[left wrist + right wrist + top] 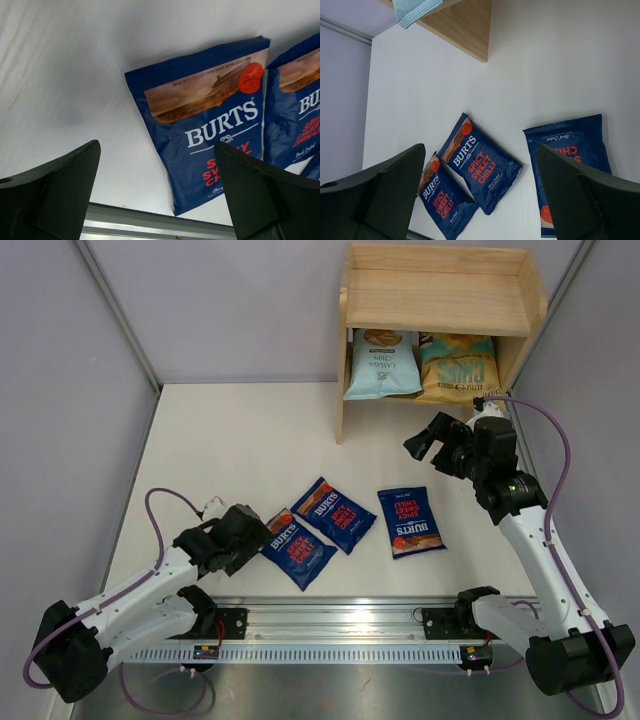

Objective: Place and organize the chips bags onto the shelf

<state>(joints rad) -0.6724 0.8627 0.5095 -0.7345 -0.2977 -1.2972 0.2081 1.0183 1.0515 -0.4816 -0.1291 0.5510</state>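
Note:
My left gripper lowers slightly outward onto the Burts bag's free side (270, 556) (149, 107) next, close to the top edge of the bag.
Three dark blue Burts bags lie flat on the white table: left (296, 552), middle (334, 514), right (411, 521). The wooden shelf (440, 290) stands at the back right. A light blue bag (382, 365) and a yellow-gold bag (459, 368) stand on its lower tier. My left gripper (262, 542) is open and empty, low, right beside the left Burts bag (210, 125). My right gripper (428, 448) is open and empty, raised in front of the shelf; its view shows all three Burts bags (480, 162) below.
A metal rail (330, 620) runs along the table's near edge, close under my left gripper. Grey walls enclose the table at left and back. The shelf's top tier (435, 302) holds nothing.

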